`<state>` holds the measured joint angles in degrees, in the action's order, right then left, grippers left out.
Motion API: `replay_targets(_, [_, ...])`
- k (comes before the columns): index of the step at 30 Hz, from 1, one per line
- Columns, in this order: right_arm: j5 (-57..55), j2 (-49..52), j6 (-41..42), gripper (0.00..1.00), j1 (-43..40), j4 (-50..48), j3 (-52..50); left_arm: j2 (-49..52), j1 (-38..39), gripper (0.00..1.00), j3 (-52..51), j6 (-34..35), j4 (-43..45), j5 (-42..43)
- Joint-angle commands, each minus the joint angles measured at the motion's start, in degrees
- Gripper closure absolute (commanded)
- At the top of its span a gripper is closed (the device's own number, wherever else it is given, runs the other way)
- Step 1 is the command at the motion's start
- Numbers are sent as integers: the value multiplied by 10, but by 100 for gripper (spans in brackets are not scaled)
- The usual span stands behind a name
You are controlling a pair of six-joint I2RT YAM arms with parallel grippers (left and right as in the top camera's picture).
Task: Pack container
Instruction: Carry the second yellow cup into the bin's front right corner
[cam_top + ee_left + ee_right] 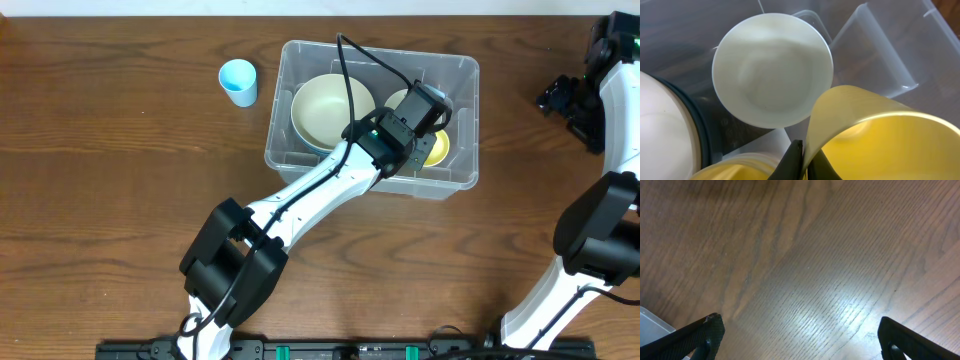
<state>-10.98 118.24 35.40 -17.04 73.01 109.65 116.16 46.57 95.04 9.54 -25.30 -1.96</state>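
The yellow cup is still tilted above the container's open bottom, so my left gripper should ease back and down at the container's near corner (432, 172) next, then release the cup's rim.
The clear plastic container (300, 60) stands at the table's back centre. Inside it lie a large cream bowl (330, 108), a small pale bowl (772, 70) partly hidden under my left arm in the overhead view, and a yellow cup (436, 150). My left gripper (804, 162) is inside the container, shut on the rim of the yellow cup (875, 135), which is tilted. Another yellow rim (740, 167) shows below it. My right gripper (800, 335) is open and empty above bare wood at the table's far right (565, 100).
A light blue cup (239, 82) stands upright on the table just left of the container. A corner of the container (652, 320) shows at the lower left of the right wrist view. The wooden table (100, 200) spreads left and in front.
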Motion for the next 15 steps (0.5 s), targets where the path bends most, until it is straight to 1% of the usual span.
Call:
replay_targets(1, [-8, -3, 6, 1, -3, 0, -2, 12, -1, 94, -3, -10, -5, -10])
replay_targets(6, [-8, -3, 6, 1, -3, 0, -2, 18, -1, 94, -3, -24, -6, 22])
replay_targets(15, [-8, -3, 6, 1, -3, 0, -2, 23, -1, 94, -3, -24, -13, 24])
